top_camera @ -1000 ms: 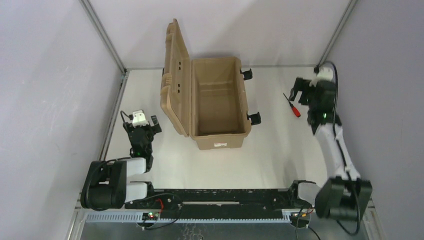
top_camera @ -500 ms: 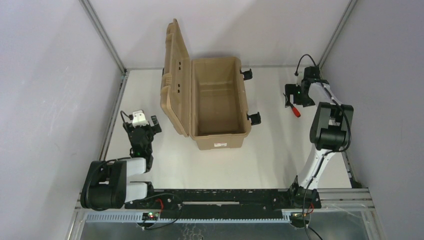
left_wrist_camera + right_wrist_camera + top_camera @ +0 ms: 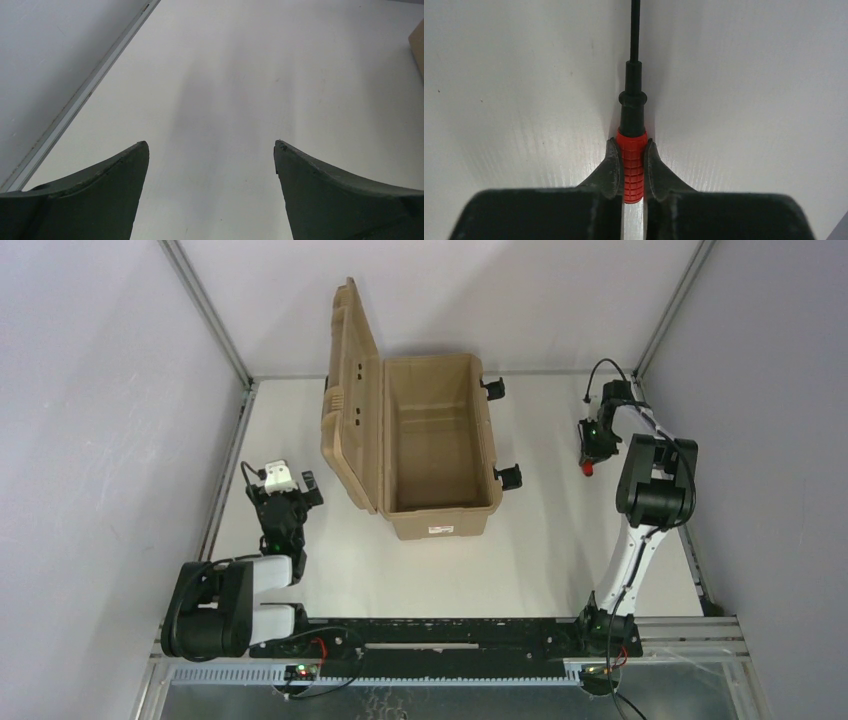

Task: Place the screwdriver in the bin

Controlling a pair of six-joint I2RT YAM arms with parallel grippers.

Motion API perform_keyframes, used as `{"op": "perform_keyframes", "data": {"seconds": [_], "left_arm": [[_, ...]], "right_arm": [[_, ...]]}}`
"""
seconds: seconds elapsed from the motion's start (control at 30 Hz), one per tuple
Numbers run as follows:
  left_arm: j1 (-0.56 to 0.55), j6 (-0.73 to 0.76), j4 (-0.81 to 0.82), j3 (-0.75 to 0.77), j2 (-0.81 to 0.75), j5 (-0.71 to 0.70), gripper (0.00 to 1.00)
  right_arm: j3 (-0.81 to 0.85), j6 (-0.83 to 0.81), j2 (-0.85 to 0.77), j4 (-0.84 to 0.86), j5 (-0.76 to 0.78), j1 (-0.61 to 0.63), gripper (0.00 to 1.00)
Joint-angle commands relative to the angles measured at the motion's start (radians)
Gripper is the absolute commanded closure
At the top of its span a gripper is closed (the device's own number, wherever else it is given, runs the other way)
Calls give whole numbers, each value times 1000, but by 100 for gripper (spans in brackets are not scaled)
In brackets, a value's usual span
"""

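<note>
My right gripper is blocked on a level path by the bin's latched side. I will next raise the gripper over that side, then lower the screwdriver into the bin and let go a few centimetres above the bin's bottom.
The screwdriver (image 3: 632,165) has a ribbed red handle and a thin black shaft pointing away from me over the white table. My right gripper (image 3: 631,145) is shut on that red handle, both fingers pressed against its sides. From above, only the handle's red tip (image 3: 588,469) shows under the right gripper (image 3: 592,445), right of the bin (image 3: 438,505). The bin is a tan box standing open, its ribbed lid (image 3: 350,390) upright on the left. My left gripper (image 3: 211,146) is open over bare table, left of the bin, seen from above as the left gripper (image 3: 290,483).
Black latches (image 3: 509,477) stick out from the bin's right side. Grey walls with metal frame posts (image 3: 205,310) close in the table on three sides. A black rail (image 3: 430,635) runs along the near edge between the arm bases.
The right arm reached over and down onto the screwdriver, and its gripper went from open to shut on the red handle. The left arm has not moved.
</note>
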Motion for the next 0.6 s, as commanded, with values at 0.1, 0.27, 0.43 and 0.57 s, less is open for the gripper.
{"op": "perform_keyframes", "data": {"seconds": [0.1, 0.27, 0.43, 0.57], "left_arm": [[7, 10, 69, 40, -12, 5, 0], [7, 10, 69, 40, -13, 5, 0], [7, 10, 69, 40, -13, 5, 0], [7, 10, 69, 40, -13, 5, 0]], "right_arm": [[22, 28, -119, -57, -37, -2, 100], [79, 146, -237, -161, -58, -3, 100], [201, 281, -315, -323, -118, -1, 100], [232, 349, -403, -336, -179, 28, 96]]}}
